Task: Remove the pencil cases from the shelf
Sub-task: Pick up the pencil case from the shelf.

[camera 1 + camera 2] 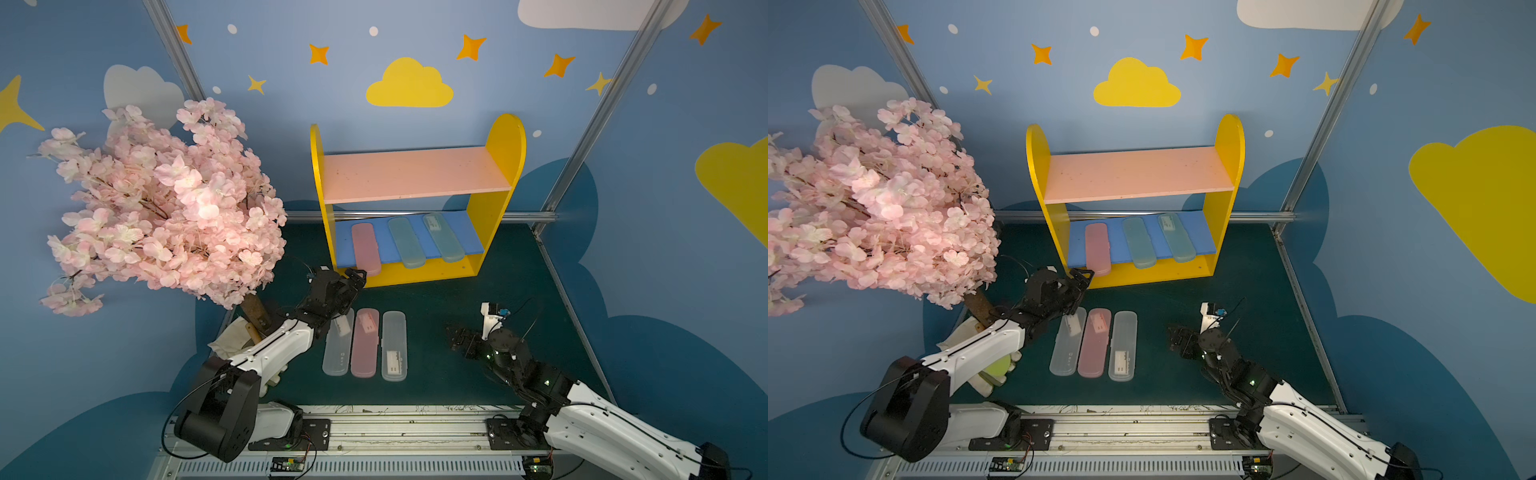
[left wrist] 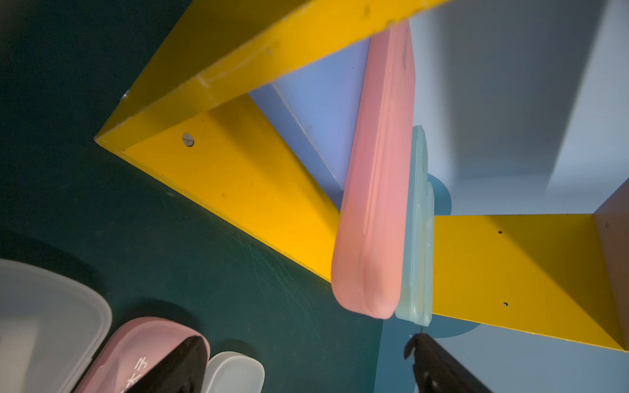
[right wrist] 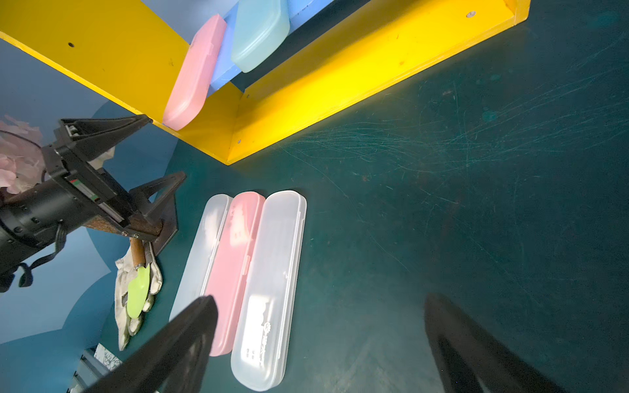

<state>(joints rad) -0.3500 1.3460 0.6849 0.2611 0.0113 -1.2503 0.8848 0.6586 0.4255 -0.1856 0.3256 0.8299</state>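
Note:
My left gripper slides outward next, one finger above and one below the shelved pink pencil case's near end (image 1: 369, 266) (image 2: 367, 284), since that end overhangs the blue board.
The shelf (image 1: 505, 141) (image 1: 1229, 141) stands at the back of the mat. On its blue lower board lie a pink pencil case (image 1: 365, 248) (image 2: 374, 204) and two pale teal ones (image 1: 406, 243) (image 1: 442, 237), their front ends overhanging the edge. Three more cases lie side by side on the mat: clear (image 1: 337, 349), pink (image 1: 365, 343), clear (image 1: 394, 345). My left gripper (image 1: 353, 279) (image 2: 306, 347) is open just short of the shelved pink case's front end, nothing between its fingers. My right gripper (image 1: 457, 338) (image 3: 320, 306) hangs open over the mat, right of the three cases.
A pink blossom tree (image 1: 166, 199) fills the left side, its trunk beside my left arm. A glove with a green trowel (image 3: 138, 292) lies at its foot. Blue walls close in on three sides. The metal arm rail (image 1: 395, 428) runs along the front.

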